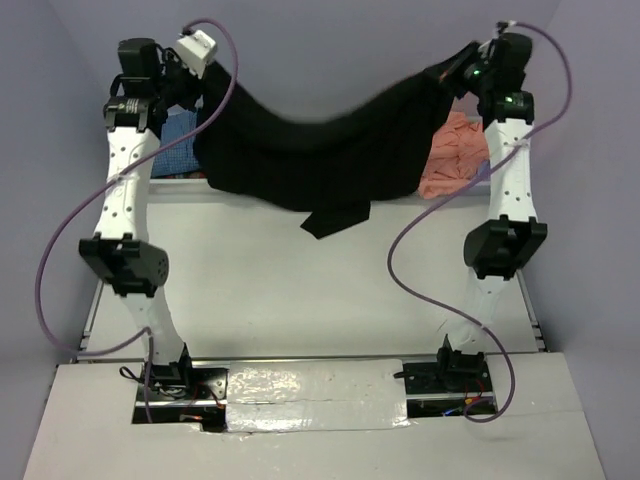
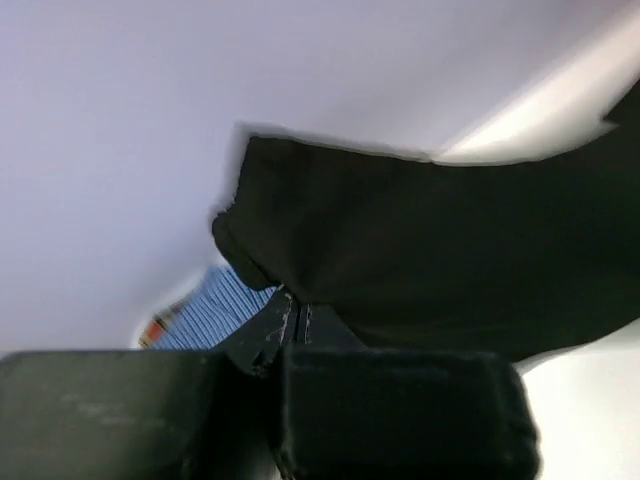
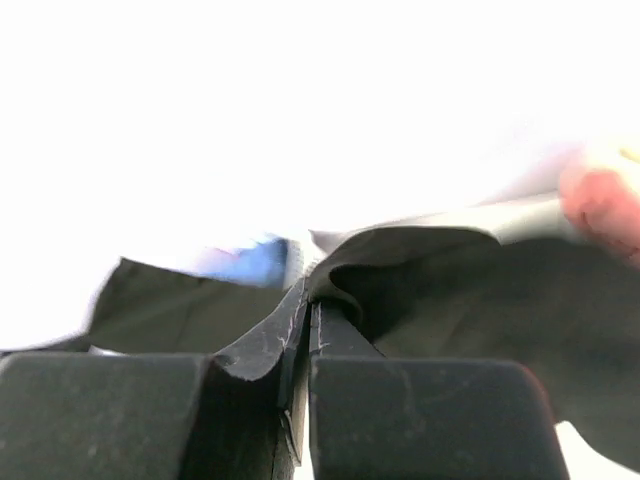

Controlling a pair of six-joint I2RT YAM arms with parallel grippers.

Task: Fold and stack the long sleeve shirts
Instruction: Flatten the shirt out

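The black shirt's edge goes back and down with my left gripper next, for release on the near tabletop. That bare part of the tabletop lies below it, toward my base.
A large black long sleeve shirt [image 1: 320, 160] hangs stretched in the air between both arms, sagging in the middle with a sleeve end dangling low. My left gripper [image 1: 205, 85] is shut on its left top edge; in the left wrist view the jaws [image 2: 293, 310] pinch the black cloth [image 2: 430, 250]. My right gripper [image 1: 455, 70] is shut on the right top edge, seen in the right wrist view [image 3: 308, 300] with black cloth [image 3: 470, 300] folded over the fingertips. A blue-checked shirt [image 1: 180, 140] lies behind at the left, a salmon-pink shirt [image 1: 455, 150] at the right.
The white table [image 1: 300, 290] stretches below the hanging shirt. The blue-checked cloth [image 2: 205, 315] shows under the left jaws. Both arms stand tall at the table's left and right sides, with purple cables [image 1: 60, 260] looping outward. Lavender walls enclose the back.
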